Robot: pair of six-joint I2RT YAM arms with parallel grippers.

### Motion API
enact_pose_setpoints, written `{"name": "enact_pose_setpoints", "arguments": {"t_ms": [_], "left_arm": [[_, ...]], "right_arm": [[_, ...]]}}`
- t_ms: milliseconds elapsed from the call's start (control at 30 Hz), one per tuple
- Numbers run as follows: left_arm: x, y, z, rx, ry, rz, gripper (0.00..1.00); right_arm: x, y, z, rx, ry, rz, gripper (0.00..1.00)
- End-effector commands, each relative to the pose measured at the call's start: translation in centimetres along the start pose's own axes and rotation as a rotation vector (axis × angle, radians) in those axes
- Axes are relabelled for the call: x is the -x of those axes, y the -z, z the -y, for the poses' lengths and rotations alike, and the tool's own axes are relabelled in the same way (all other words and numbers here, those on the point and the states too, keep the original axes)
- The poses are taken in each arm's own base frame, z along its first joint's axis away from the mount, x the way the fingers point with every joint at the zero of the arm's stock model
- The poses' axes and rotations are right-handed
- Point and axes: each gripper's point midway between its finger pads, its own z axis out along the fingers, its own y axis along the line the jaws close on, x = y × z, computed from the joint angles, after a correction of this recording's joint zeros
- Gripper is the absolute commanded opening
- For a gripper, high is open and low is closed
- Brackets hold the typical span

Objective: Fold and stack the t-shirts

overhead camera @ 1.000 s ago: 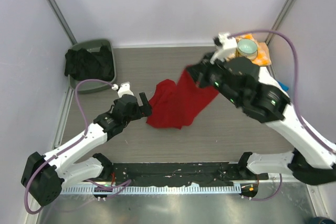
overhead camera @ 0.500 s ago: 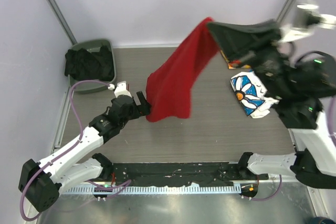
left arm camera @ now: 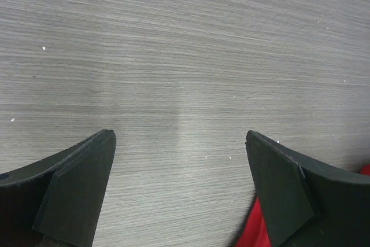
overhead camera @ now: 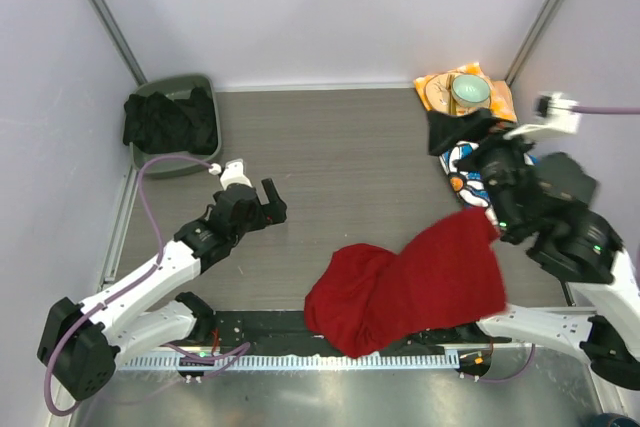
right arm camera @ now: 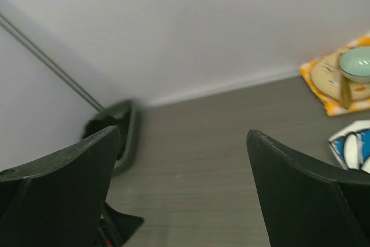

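Observation:
The red t-shirt is still crumpled and lies below and back from my right gripper, so I need to swing that gripper back and down onto the t-shirt's end nearer the left gripper.
The red t-shirt [overhead camera: 410, 285] lies crumpled at the table's near edge, right of centre, overlapping the black rail; nothing holds it. A sliver of the red t-shirt [left arm camera: 258, 231] shows beside the right finger in the left wrist view. The daisy-print t-shirt [overhead camera: 460, 163] lies at the right, mostly hidden under my right arm; a corner of this daisy-print t-shirt [right arm camera: 354, 144] shows in the right wrist view. My right gripper [overhead camera: 458, 133] hangs above it, open and empty [right arm camera: 182, 184]. My left gripper [overhead camera: 272, 199] rests open over bare table [left arm camera: 179, 189], left of the red shirt.
A green bin [overhead camera: 197, 84] with dark clothes stands at the back left, also as the green bin [right arm camera: 128, 125] in the right wrist view. An orange-yellow cloth [overhead camera: 437, 85] with a bowl [overhead camera: 470, 90] sits at the back right corner. Walls close in the sides and back.
My right gripper swung the red t-shirt up from the table's middle, then opened and let it go. The shirt has come down at the near edge. My left arm has hardly moved.

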Motion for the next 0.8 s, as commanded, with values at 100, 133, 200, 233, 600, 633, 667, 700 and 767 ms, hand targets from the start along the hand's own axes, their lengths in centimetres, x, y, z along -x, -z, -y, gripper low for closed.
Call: {"name": "enact_pose_setpoints", "arguments": {"t_ms": [100,133,200,233,600,633,667,700,767], "left_arm": [[0.4,-1.1,1.0,-0.040,0.005,0.021,1.00],[0.4,-1.1,1.0,-0.039,0.004,0.020,1.00],[0.1,-1.1,0.6,-0.031,0.000,0.014,1.00],[-0.1,-1.0,0.6,-0.032,-0.003,0.012,1.00],[2.1,1.2,-2.3,0.042,0.062,0.067,1.00],[2.3,1.5,-2.2,0.023,0.074,0.076,1.00],[2.5,1.6,-2.4,0.024,0.087,0.083,1.00],[2.4,1.6,-2.7,0.027,0.093,0.084,1.00],[2.5,1.8,-2.4,0.009,0.105,0.093,1.00]], "right_arm": [[-8.3,-1.1,-1.1,0.031,0.159,-0.266,0.98],[-10.5,-1.1,-1.6,0.061,0.189,-0.344,0.98],[-16.9,-0.3,-4.3,0.207,0.209,-0.571,0.98],[-19.4,0.4,-5.0,0.262,0.207,-0.661,0.98],[-43.0,12.8,3.3,0.244,0.253,-1.347,0.87],[-44.1,14.7,3.8,0.254,0.285,-1.389,0.87],[-44.9,15.6,4.3,0.247,0.306,-1.420,0.87],[-45.2,16.1,4.5,0.242,0.318,-1.430,0.87],[-46.1,17.8,4.3,0.261,0.336,-1.465,0.87]]}}
